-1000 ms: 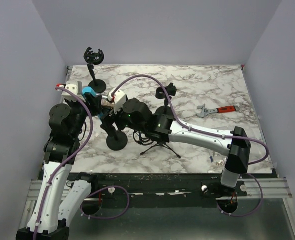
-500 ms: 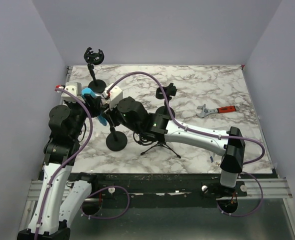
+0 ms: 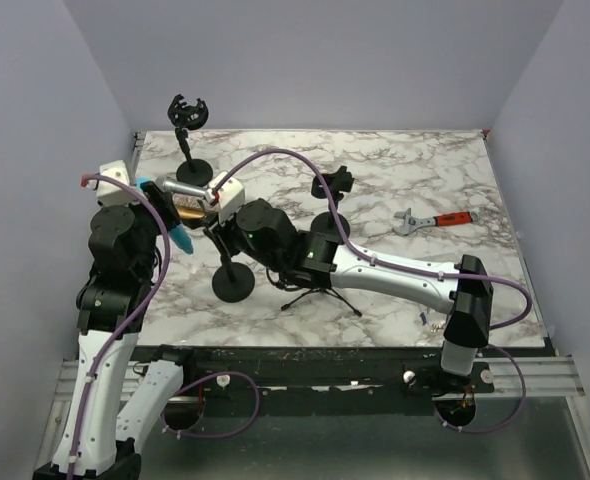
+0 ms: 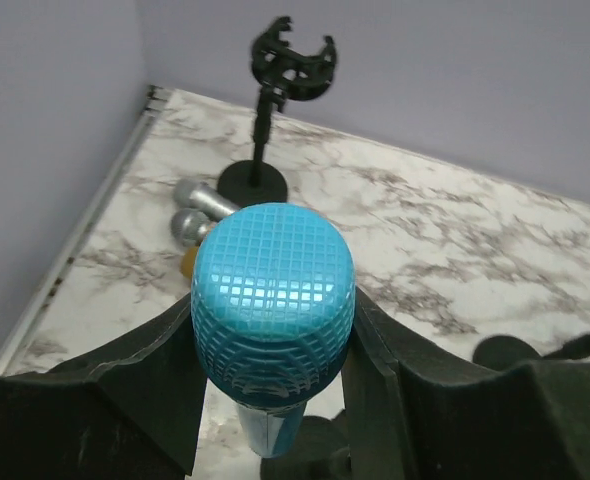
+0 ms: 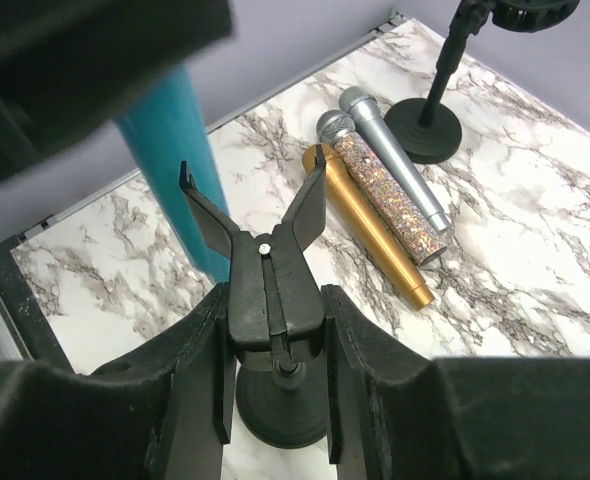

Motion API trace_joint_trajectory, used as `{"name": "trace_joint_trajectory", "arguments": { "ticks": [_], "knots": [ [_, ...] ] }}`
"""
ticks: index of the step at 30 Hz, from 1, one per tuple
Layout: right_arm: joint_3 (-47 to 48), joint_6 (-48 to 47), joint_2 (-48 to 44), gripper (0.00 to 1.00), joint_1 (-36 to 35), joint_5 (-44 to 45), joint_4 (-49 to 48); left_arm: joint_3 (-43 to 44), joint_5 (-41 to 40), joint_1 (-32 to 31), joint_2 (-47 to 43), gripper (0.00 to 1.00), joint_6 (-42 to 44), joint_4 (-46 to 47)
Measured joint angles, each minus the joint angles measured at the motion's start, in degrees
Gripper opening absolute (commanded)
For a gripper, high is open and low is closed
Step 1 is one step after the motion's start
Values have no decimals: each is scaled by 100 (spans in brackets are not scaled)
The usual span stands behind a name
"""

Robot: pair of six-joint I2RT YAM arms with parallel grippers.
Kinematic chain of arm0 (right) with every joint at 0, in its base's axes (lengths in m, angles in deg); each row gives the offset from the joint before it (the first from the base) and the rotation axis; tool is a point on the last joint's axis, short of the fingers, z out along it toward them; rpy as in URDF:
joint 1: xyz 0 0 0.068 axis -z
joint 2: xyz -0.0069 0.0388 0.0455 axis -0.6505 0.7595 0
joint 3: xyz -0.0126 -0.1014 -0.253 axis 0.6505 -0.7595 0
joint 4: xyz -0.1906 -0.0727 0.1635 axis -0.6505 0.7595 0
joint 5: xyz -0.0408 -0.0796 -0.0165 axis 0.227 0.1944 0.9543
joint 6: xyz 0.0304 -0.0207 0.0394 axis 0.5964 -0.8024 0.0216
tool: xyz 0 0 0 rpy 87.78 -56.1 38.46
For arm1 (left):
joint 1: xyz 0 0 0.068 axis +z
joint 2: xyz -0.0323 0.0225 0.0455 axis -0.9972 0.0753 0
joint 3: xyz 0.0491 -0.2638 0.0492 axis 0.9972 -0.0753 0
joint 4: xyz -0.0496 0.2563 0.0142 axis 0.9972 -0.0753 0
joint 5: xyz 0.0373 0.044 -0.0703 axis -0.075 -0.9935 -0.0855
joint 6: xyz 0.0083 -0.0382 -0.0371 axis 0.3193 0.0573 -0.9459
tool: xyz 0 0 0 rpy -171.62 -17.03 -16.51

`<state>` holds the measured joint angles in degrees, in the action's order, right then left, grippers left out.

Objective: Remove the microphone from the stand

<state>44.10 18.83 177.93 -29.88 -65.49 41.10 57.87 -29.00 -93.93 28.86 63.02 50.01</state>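
The left gripper moves down and tilts next to lay the blue microphone flat and release it. The bare tabletop (image 3: 199, 242) beside the gold microphone lies below the gripper.
The blue microphone (image 4: 273, 290) has a mesh head and a teal body (image 3: 178, 236). My left gripper (image 4: 272, 345) is shut on it just under the head and holds it in the air at the left, free of the stand. In the right wrist view the teal body (image 5: 175, 170) hangs just left of the stand's empty forked clip (image 5: 268, 262). My right gripper (image 5: 275, 375) is shut on the sides of that clip, and the stand's round base (image 3: 234, 284) rests on the table. In the top view my right gripper (image 3: 218, 232) is beside my left gripper (image 3: 161, 203).
A gold microphone (image 5: 370, 228), a glittery one (image 5: 383, 188) and a silver one (image 5: 397, 158) lie side by side near a second round-base stand (image 3: 189, 150). A tripod stand (image 3: 321, 286) stands behind my right arm. A red-handled wrench (image 3: 435, 220) lies at the right.
My right gripper has closed on the stand's clip. My left gripper has pulled the blue microphone to the left, out of the clip.
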Motion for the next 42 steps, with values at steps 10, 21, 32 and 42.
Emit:
{"name": "trace_joint_trajectory", "arguments": {
  "ticks": [10,21,32,42],
  "knots": [
    [-42,-28,-33,23,2,-162,-20,286,-1845,0,-323,0,-341,-605],
    [-31,-70,-20,85,4,-358,50,332,-2232,0,-232,0,-424,-949],
    [-527,138,-664,100,4,-938,39,411,-2081,542,437,0,-782,-946],
    [-2225,358,-3152,100,2,-1091,-1038,-26,-42,2428,1692,0,-2889,-413]
  ]
}}
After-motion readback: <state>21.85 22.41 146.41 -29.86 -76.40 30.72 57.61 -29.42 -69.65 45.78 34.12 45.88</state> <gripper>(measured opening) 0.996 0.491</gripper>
